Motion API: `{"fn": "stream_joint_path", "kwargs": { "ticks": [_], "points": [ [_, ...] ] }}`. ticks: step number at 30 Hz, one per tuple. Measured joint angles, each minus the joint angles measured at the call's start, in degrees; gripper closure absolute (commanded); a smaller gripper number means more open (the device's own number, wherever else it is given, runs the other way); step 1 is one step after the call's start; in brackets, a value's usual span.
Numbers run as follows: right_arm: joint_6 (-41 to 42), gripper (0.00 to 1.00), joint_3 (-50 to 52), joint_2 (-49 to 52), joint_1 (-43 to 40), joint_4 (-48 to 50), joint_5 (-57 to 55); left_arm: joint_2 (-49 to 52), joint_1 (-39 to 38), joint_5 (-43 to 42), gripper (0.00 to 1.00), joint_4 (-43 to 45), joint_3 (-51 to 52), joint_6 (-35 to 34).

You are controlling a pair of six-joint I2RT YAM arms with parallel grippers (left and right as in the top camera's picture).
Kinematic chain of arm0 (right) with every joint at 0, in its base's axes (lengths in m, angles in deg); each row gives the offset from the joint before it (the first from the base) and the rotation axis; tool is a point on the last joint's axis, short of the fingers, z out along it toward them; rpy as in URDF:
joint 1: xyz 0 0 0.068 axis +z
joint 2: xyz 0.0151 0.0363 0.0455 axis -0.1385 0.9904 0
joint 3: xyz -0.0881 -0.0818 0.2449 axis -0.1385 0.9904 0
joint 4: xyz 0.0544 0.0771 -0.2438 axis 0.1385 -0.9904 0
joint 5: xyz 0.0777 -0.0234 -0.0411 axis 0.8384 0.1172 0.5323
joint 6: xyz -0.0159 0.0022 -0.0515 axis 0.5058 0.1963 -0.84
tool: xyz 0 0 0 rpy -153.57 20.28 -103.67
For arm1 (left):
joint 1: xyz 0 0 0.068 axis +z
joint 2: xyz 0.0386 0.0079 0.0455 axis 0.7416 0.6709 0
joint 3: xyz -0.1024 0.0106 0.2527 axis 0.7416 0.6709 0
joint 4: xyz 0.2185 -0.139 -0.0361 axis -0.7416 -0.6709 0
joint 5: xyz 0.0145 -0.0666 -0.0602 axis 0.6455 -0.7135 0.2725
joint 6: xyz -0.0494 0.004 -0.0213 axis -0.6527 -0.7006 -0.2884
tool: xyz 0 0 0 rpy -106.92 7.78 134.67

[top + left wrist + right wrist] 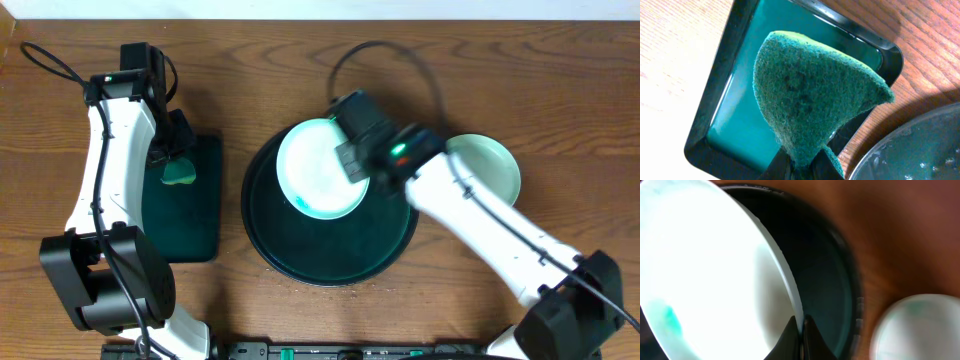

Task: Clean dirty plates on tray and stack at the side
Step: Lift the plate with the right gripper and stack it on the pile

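The second pale-mint plate [490,165] is below my right gripper, to its right in the overhead view, so next I carry the white plate [315,168] over, lower and release it stacked.
The large round dark tray [300,262] sits mid-table. My right gripper [352,160] is shut on the rim of a white plate [315,168] with a teal smear at its lower edge, held over the tray's upper part. In the right wrist view the fingers [801,330] pinch the plate's edge [715,270] above the tray [835,290]. A second pale-mint plate [490,165] lies on the table right of the tray and also shows in the right wrist view [920,330]. My left gripper [178,150] is shut on a green sponge [810,95] over the rectangular tray.
A small rectangular dark green tray [195,225] lies left of the round tray; it has a teal floor [740,110]. The round tray's wet rim [910,150] shows at the lower right of the left wrist view. A black cable [380,50] loops behind the right arm.
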Motion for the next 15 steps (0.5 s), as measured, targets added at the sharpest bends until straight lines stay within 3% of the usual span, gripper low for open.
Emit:
{"fn": "stream_joint_path", "kwargs": {
  "ticks": [6, 15],
  "points": [
    [0.02, 0.99, 0.0, -1.7, -16.85, -5.84, 15.5, 0.0, 0.0, 0.0, 0.93, -0.2, 0.02, 0.0],
    [0.04, 0.99, 2.03, -3.19, -36.83, -12.41, 14.01, 0.0, 0.0, 0.0, 0.93, -0.39, 0.2, 0.0]
  ]
}}
